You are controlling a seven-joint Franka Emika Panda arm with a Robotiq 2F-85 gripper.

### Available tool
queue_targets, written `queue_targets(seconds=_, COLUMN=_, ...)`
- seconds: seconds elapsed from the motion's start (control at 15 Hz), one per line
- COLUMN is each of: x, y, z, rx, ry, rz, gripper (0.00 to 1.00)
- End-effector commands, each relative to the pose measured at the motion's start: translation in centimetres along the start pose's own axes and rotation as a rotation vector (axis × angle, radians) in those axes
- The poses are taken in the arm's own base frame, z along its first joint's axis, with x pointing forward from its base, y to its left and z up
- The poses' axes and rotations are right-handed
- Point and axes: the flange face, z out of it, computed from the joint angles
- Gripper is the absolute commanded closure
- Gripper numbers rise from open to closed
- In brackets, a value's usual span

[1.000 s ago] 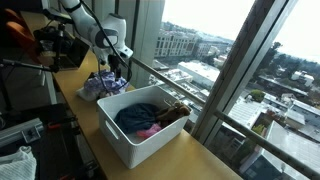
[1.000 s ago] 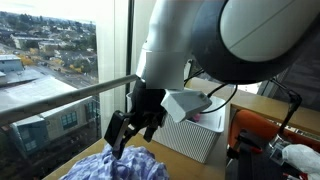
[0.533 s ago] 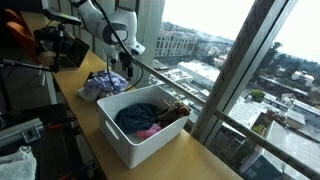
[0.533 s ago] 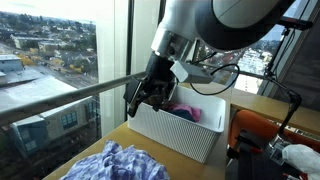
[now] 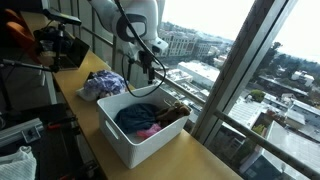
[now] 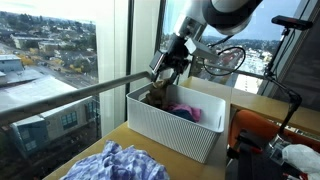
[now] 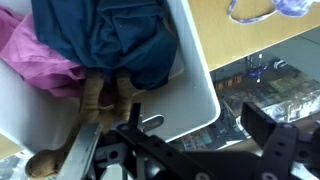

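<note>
The robot's gripper will move over and down onto the small brown cloth item (image 5: 174, 113) (image 7: 94, 94), which lies uncovered below the gripper and to its left in the wrist view.
My gripper (image 5: 151, 69) hangs open and empty above the far, window-side end of a white plastic bin (image 5: 128, 143), also seen as gripper (image 6: 164, 73) over bin (image 6: 180, 132). In the wrist view the gripper (image 7: 196, 118) straddles the bin's corner (image 7: 198, 85), one finger over the inside and one outside. Inside lie a dark blue garment (image 7: 112, 38), a pink one (image 7: 35, 62) and a brown object (image 7: 101, 94). A crumpled lilac-blue cloth (image 5: 101, 85) lies on the wooden counter beside the bin, well away from the fingers.
A metal window rail (image 6: 70, 93) and glass run along the counter's far side. Dark equipment (image 5: 55, 45) sits behind the cloth pile. An orange chair and black equipment stand near the bin. The lilac-blue cloth (image 6: 120, 162) fills the foreground.
The arm has swung from above the lilac-blue cloth pile over to the bin and risen a little. The fingers stayed open and empty throughout.
</note>
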Motion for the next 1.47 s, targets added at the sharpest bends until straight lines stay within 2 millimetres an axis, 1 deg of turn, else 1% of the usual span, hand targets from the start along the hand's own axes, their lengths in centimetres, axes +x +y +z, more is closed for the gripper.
queue_targets(seconds=0.0, x=0.3, y=3.8, z=3.0, rx=-0.041, ry=-0.019, rz=0.034, gripper=0.00)
queue_targets(seconds=0.2, x=0.2, y=6.8, z=6.4, rx=-0.070, ry=-0.055, rz=0.071, gripper=0.00)
queue_targets(seconds=0.33, x=0.4, y=8.3, z=8.3, rx=-0.092, ry=-0.066, rz=0.090, gripper=0.00)
queue_targets(seconds=0.53, x=1.1, y=10.1, z=10.4, rx=-0.134, ry=-0.042, rz=0.099, gripper=0.00)
queue_targets(seconds=0.67, x=2.1, y=10.9, z=11.6, rx=-0.162, ry=0.000, rz=0.091, gripper=0.00)
queue_targets(seconds=0.87, x=3.2, y=11.0, z=13.7, rx=-0.197, ry=0.067, rz=0.057, gripper=0.00)
queue_targets(seconds=1.2, x=3.6, y=9.7, z=17.4, rx=-0.203, ry=0.139, rz=0.042, gripper=0.00)
queue_targets(seconds=1.4, x=3.8, y=9.4, z=18.6, rx=-0.201, ry=0.149, rz=0.039, gripper=0.00)
